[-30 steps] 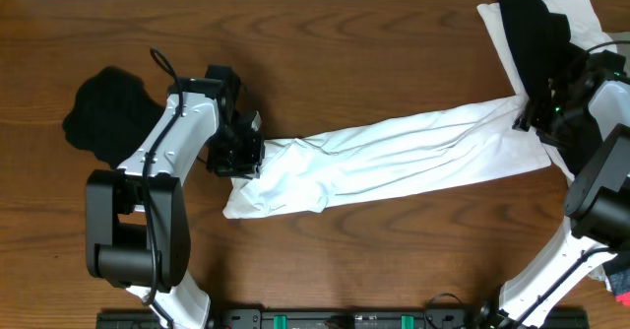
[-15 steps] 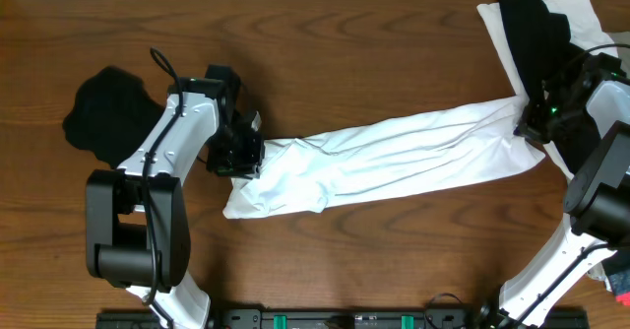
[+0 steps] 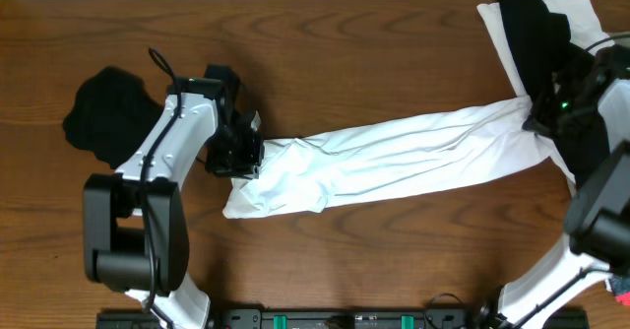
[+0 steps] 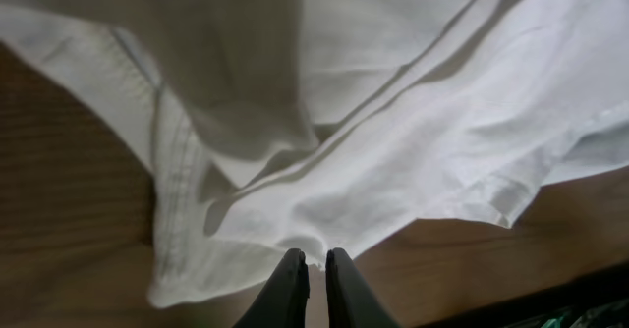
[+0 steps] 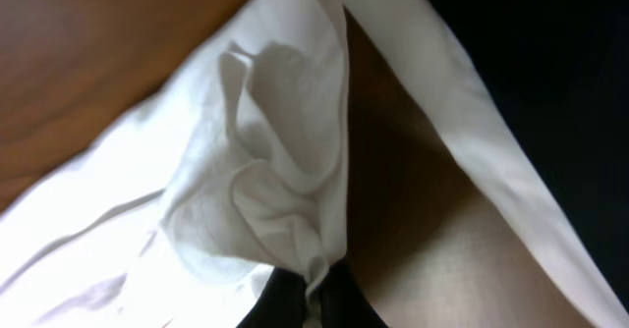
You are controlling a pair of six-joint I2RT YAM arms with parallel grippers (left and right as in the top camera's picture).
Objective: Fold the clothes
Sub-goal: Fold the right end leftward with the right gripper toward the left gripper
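Note:
The T-shirt lies in one long piece, so my right gripper next goes left in the overhead view over the T-shirt's middle (image 3: 370, 162) and releases its end.
The white T-shirt (image 3: 394, 162) lies stretched in a long band across the wooden table (image 3: 345, 43). My left gripper (image 3: 243, 154) is shut on its left end. In the left wrist view the gripper (image 4: 314, 266) pinches the hem of the T-shirt (image 4: 393, 141) between nearly closed fingers (image 4: 290, 289). My right gripper (image 3: 539, 120) is shut on the right end. In the right wrist view a bunched fold of the T-shirt (image 5: 265, 171) runs down into that gripper (image 5: 314, 291). No print shows on the shirt.
A crumpled black garment (image 3: 103, 112) lies left of the left arm. At the back right corner a black garment (image 3: 532, 33) is draped over a white one (image 3: 583, 12), close behind the right gripper. The table's front edge (image 3: 345, 309) carries the arm bases.
The right gripper has shut on the T-shirt's right end and shifted slightly back and right. The left gripper and its end of the shirt have stayed put.

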